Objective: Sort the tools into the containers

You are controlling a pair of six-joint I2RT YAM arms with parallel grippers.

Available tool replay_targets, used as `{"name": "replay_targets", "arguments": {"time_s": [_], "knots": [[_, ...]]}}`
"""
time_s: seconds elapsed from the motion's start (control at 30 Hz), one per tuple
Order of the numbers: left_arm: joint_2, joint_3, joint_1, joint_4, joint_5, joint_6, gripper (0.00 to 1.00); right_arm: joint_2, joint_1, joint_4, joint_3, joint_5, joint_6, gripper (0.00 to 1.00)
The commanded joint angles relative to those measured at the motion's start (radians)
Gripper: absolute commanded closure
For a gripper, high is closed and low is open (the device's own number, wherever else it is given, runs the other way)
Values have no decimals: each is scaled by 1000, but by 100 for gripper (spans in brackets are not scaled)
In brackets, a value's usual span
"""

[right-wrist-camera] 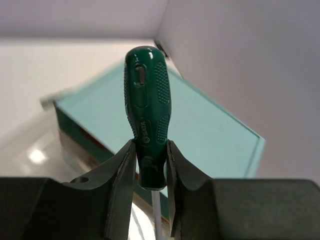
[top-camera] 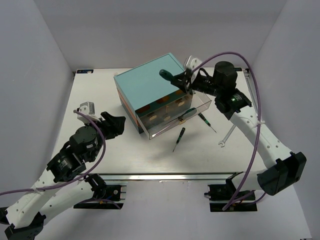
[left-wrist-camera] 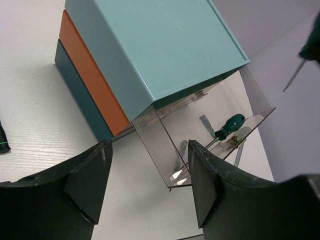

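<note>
My right gripper will next move back from the teal top and down over the clear drawer to release, as the drawer is open and holds a green-handled screwdriver.
My right gripper (top-camera: 182, 80) is shut on the lower handle of a green-handled screwdriver (right-wrist-camera: 146, 110), held in the air over the right edge of the teal-topped chest (top-camera: 147, 82). Its shaft points back toward my wrist. One clear drawer (top-camera: 172, 119) is pulled out at the chest's front right. A second screwdriver (top-camera: 178, 138) lies on the table in front of the drawer. A third (top-camera: 205, 121) lies by the drawer's right corner, and a green handle (left-wrist-camera: 229, 126) shows through the clear wall. The silver wrench (top-camera: 227, 136) lies further right. My left gripper (top-camera: 112, 125) is open and empty, left of the chest.
The chest's side shows orange (left-wrist-camera: 87, 75) and dark teal (left-wrist-camera: 80, 102) drawer bodies. White walls enclose the table on three sides. A metal rail (top-camera: 165, 176) runs along the near edge. Purple cables loop over both arms.
</note>
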Motion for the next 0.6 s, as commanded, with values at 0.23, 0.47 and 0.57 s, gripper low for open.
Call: {"name": "replay_targets", "arguments": {"time_s": [0.23,0.47,0.57], "knots": [[-4,-24,0,16,0,26,28,-13,4,-380,-136,-54,-917,100],[37,-20,0,47,14,43,27,26,4,-440,-63,-51,-937,34],[51,-21,-2,55,18,38,28,17,4,-433,-40,-51,-894,28]]}}
